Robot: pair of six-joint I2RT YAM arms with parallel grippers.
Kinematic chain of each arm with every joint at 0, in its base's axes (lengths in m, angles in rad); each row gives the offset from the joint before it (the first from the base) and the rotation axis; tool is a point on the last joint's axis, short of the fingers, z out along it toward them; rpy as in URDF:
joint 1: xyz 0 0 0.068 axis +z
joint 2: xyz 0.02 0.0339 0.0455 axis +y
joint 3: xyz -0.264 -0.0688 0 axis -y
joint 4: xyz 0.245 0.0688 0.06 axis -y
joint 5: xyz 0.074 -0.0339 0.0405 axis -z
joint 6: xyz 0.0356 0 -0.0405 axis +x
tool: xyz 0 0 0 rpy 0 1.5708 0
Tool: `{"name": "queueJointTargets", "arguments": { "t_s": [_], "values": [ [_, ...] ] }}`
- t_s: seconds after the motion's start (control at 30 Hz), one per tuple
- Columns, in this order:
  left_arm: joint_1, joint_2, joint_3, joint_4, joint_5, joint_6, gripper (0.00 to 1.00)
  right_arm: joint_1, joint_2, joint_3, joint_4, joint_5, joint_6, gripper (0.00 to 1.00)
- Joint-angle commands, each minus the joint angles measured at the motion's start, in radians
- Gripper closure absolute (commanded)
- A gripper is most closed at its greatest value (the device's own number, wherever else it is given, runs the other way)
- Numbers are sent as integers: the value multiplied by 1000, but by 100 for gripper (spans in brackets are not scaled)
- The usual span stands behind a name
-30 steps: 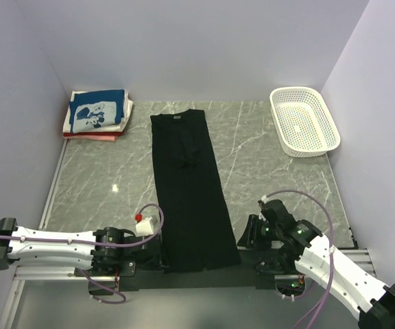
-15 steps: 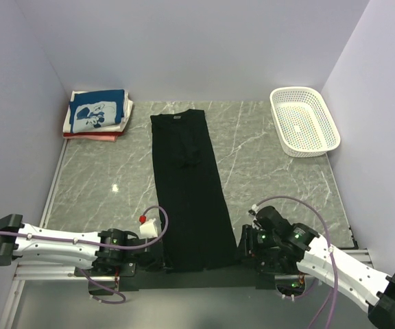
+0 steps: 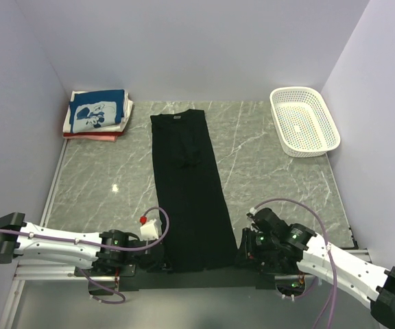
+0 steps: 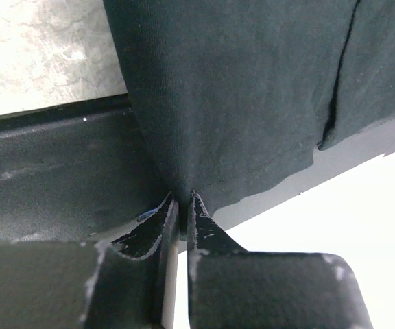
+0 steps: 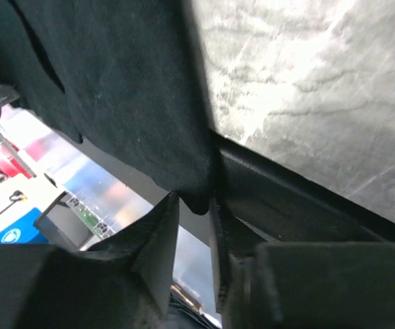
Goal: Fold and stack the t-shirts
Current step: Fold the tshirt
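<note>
The folded t-shirt's middle is farther outward than my left gripper. My left gripper will next lift the t-shirt's hem, carry it outward and let it go on that middle part.
The black t-shirt (image 3: 190, 199) lies folded into a long strip down the middle of the table, neck label at the far end. My left gripper (image 3: 162, 260) is at its near left corner, and in the left wrist view the gripper (image 4: 182, 200) is shut on the hem of the shirt (image 4: 238, 89). My right gripper (image 3: 242, 253) is at the near right corner. In the right wrist view it (image 5: 194, 202) is nearly closed, with the corner of the shirt (image 5: 129, 89) hanging between the jaws. A folded stack (image 3: 96, 113), blue with white print on top of white and red, sits at the far left.
A white perforated basket (image 3: 304, 122) stands at the far right. The grey marble tabletop (image 3: 273, 171) ends in a black strip (image 3: 204, 275) at the near edge, over which the shirt's hem hangs. Walls close in on three sides.
My right gripper has moved left up to the shirt's near right corner. My left gripper has shifted slightly right onto the near left corner. The shirt lies as before.
</note>
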Motion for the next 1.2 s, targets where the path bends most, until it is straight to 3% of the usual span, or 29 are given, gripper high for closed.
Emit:
{"name": "queueJointTargets", "arguments": {
  "t_s": [0.0,0.2,0.3,0.47,0.73,1.0,1.17],
  "values": [
    [-16,-22,18,0,20,-1,91,7,48,32,56,69,-16,70],
    [21,-32,59,-12,-32,67,100,7,134,126,114,105,-51,87],
    [111,-27,107,-25,-43,149,100,8,175,195,124,123,-77,95],
    [295,-13,162,0,-32,364,100,-8,279,365,140,197,-142,97],
    [663,123,279,77,8,633,100,-214,610,609,329,207,-231,100],
    [929,301,391,210,5,725,100,-297,948,805,486,240,-242,100],
    [1021,373,398,290,46,734,100,-317,1106,917,506,238,-243,100]
  ]
}}
